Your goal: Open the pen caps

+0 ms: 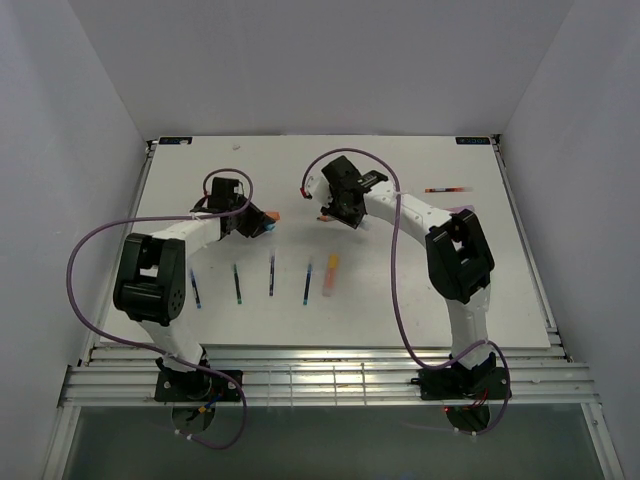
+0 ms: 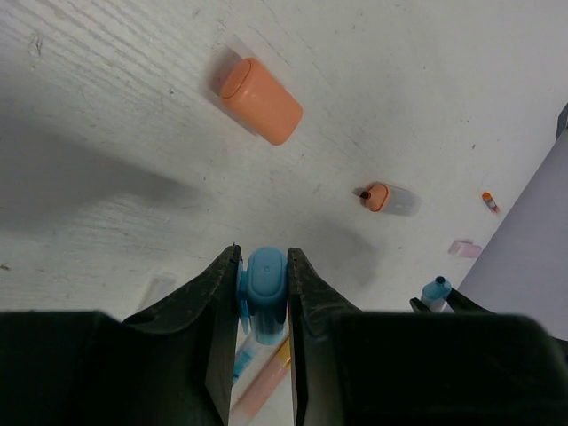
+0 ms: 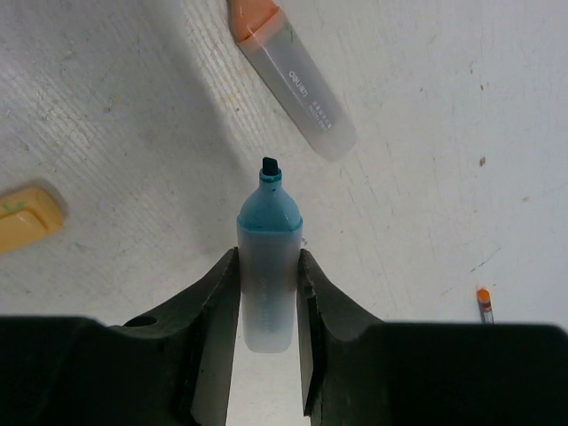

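My left gripper brings the blue cap (image 2: 265, 286) down to the table beside the orange cap next, then opens.
My left gripper (image 2: 264, 259) is shut on a stubby blue cap (image 2: 265, 286), held just above the table; in the top view it (image 1: 262, 222) is left of centre. My right gripper (image 3: 268, 259) is shut on the clear barrel of a blue highlighter (image 3: 268, 284), whose dark tip is bare. In the top view this gripper (image 1: 332, 212) is a little right of the left one, with a gap between them. An orange cap (image 2: 260, 100) lies loose on the table. An uncapped orange highlighter (image 3: 293, 75) lies beyond the right gripper.
Several thin pens (image 1: 237, 284) and a yellow-orange highlighter (image 1: 331, 273) lie in a row near the front. Another pen (image 1: 448, 189) lies at the back right. A pale yellow-orange piece (image 3: 27, 216) shows at the left edge of the right wrist view.
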Available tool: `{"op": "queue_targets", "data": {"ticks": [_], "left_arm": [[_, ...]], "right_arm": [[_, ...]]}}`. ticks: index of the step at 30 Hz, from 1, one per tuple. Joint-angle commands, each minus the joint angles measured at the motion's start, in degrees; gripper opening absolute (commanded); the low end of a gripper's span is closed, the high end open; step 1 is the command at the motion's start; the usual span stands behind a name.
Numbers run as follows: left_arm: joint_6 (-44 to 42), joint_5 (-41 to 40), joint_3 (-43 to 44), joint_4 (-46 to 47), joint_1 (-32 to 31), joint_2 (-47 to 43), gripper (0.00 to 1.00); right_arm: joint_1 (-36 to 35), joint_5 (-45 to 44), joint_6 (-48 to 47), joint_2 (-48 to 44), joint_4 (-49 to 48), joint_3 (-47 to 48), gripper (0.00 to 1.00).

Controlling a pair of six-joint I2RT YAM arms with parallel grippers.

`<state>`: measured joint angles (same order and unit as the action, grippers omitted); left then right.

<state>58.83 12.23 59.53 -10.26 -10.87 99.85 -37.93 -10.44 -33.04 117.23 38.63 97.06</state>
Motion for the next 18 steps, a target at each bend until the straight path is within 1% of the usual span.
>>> {"op": "queue_targets", "data": {"ticks": [1, 6, 12, 16, 18], "left_arm": [[0.9, -0.3, 0.1, 4.8, -0.1, -0.3, 0.00], [3.9, -1.6, 0.3, 7.3, 0.0, 1.6, 0.00], [7.3, -2.7, 2.0, 5.8, 0.0, 4.8, 0.00], [9.1, -5.1, 0.1, 6.7, -0.1, 4.0, 0.00], [9.3, -6.0, -0.3, 6.9, -0.1, 3.7, 0.02]], "right_arm": [[-0.2, 0.1, -3.8, 1.4, -3.8, 0.1, 0.08], [0.1, 4.2, -5.7, 2.8, -4.4, 0.3, 0.08], [0.0, 4.5, -7.5, 5.6, -5.7, 1.5, 0.08], [0.1, 4.6, -8.6, 6.9, -6.9, 2.4, 0.08], [0.1, 5.1, -8.6, 7.3, -6.9, 3.3, 0.08]]}}
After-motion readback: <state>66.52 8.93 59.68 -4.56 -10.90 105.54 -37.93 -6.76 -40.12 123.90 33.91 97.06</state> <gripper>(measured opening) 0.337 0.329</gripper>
